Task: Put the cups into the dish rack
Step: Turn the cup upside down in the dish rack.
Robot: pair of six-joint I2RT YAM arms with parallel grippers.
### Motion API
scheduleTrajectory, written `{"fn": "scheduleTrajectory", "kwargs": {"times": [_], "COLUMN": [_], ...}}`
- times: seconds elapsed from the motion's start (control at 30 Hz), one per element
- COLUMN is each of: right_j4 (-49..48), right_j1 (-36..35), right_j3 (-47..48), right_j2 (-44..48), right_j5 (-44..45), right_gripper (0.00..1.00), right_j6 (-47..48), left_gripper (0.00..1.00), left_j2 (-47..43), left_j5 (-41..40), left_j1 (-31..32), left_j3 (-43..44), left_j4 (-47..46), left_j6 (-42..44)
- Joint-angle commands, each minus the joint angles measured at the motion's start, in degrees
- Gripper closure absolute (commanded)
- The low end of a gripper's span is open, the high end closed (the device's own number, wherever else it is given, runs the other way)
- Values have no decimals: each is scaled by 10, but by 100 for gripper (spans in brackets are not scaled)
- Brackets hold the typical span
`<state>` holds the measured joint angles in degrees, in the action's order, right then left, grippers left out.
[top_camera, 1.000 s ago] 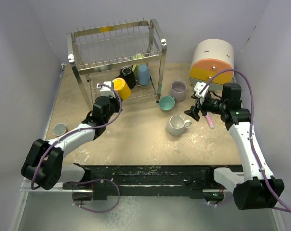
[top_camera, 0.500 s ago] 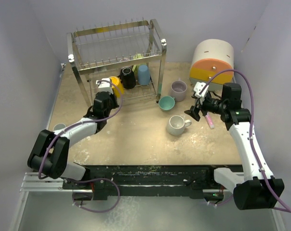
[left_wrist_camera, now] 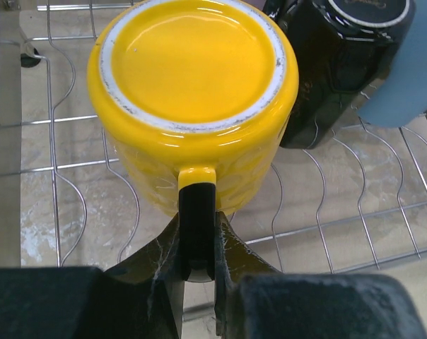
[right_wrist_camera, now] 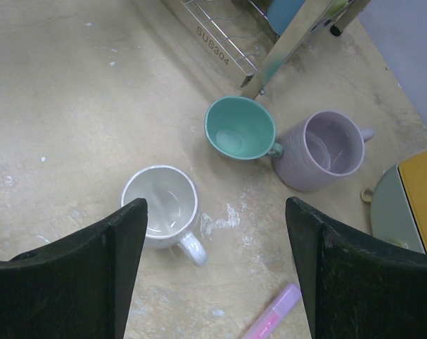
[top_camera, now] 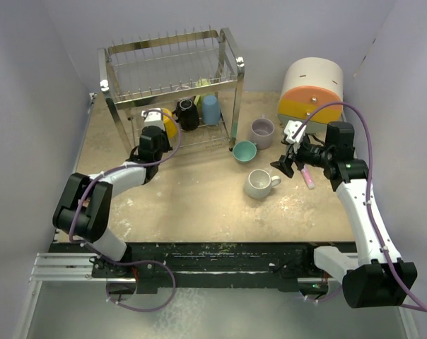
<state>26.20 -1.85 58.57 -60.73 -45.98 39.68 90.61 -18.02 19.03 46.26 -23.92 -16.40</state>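
The robot will move its left gripper outward next and take the yellow mug (top_camera: 169, 121) deeper into the rack's lower shelf, past the black mug (left_wrist_camera: 341, 63), because the wire grid toward that far corner of the rack is bare.
My left gripper (left_wrist_camera: 197, 233) is shut on the black handle of a yellow mug (left_wrist_camera: 192, 78), which is held bottom toward the camera over the lower wire grid (left_wrist_camera: 58, 176) of the chrome dish rack (top_camera: 171, 63). A black mug (left_wrist_camera: 341, 63) and a blue mug (left_wrist_camera: 411, 78) sit on that grid to its right. In the top view the yellow mug (top_camera: 169, 121) is inside the lower tier. My right gripper (right_wrist_camera: 213, 212) is open and empty above the table. Below it are a white mug (right_wrist_camera: 160, 205), a teal mug (right_wrist_camera: 240, 128) and a lilac mug (right_wrist_camera: 326, 148).
A round white-orange-yellow drawer unit (top_camera: 312, 88) stands at the back right. A small pink bar (right_wrist_camera: 273, 318) lies on the table near the white mug. The rack's corner post (right_wrist_camera: 291, 42) stands just behind the teal mug. Walls close both sides.
My left arm has reached forward and carried the yellow mug into the rack's lower tier, next to the black mug. The right arm has not moved.
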Motion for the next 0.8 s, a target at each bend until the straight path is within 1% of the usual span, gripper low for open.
{"fn": "scheduleTrajectory", "kwargs": {"times": [0.0, 0.77], "right_j4": [-8, -5], "right_j1": [2, 2], "right_j3": [-1, -1], "right_j2": [10, 6], "right_j5": [-3, -2], "right_gripper": [20, 20], "right_j6": [7, 10], "left_gripper": [100, 100], "left_j2": [13, 127], "left_j5": [-4, 3], "left_j1": [-14, -51], "left_j3": [58, 147], "left_j4": [-95, -108], "left_j6": [21, 44]}}
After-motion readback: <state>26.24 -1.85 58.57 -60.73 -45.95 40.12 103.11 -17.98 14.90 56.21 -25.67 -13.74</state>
